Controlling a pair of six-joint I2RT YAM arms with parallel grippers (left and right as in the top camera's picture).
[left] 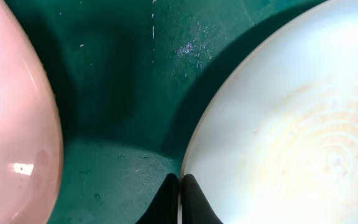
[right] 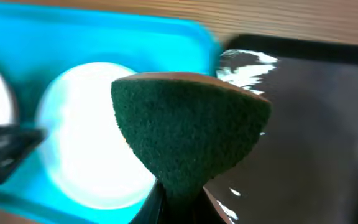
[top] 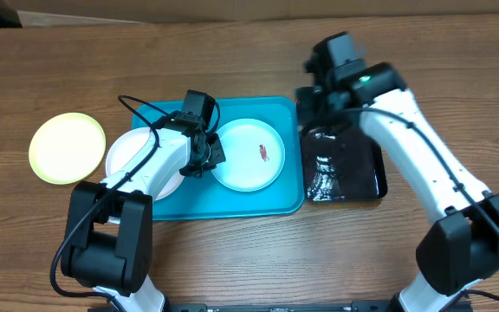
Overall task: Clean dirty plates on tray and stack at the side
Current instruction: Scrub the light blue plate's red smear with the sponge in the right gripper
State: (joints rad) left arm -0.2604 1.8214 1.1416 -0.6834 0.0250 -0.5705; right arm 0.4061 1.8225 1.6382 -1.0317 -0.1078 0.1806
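Observation:
My right gripper wipes the red-brown smear next, then comes down over the black tray's middle (right: 303, 140) to release the sponge (right: 191, 130), since that tray lies below it.
The turquoise tray (top: 232, 204) holds the light blue plate (top: 248, 154), which has a red-brown smear, and the white plate (top: 128, 156) at its left end. The yellow-green plate (top: 66, 147) lies on the table left of the tray. My left gripper (top: 208, 156) is shut on the left rim of the light blue plate (left: 278, 143), with its fingertips (left: 180, 190) pinching the edge. The white plate (left: 11, 124) is beside it. My right gripper (right: 182, 202) is shut on a dark green sponge (right: 191, 130). It hovers over the gap between the tray (right: 104, 43) and the black tray.
A glossy black tray (top: 353, 173) lies right of the turquoise tray and also shows in the right wrist view (right: 316, 124). The left arm reaches over the white plate. Bare wooden table surrounds both trays.

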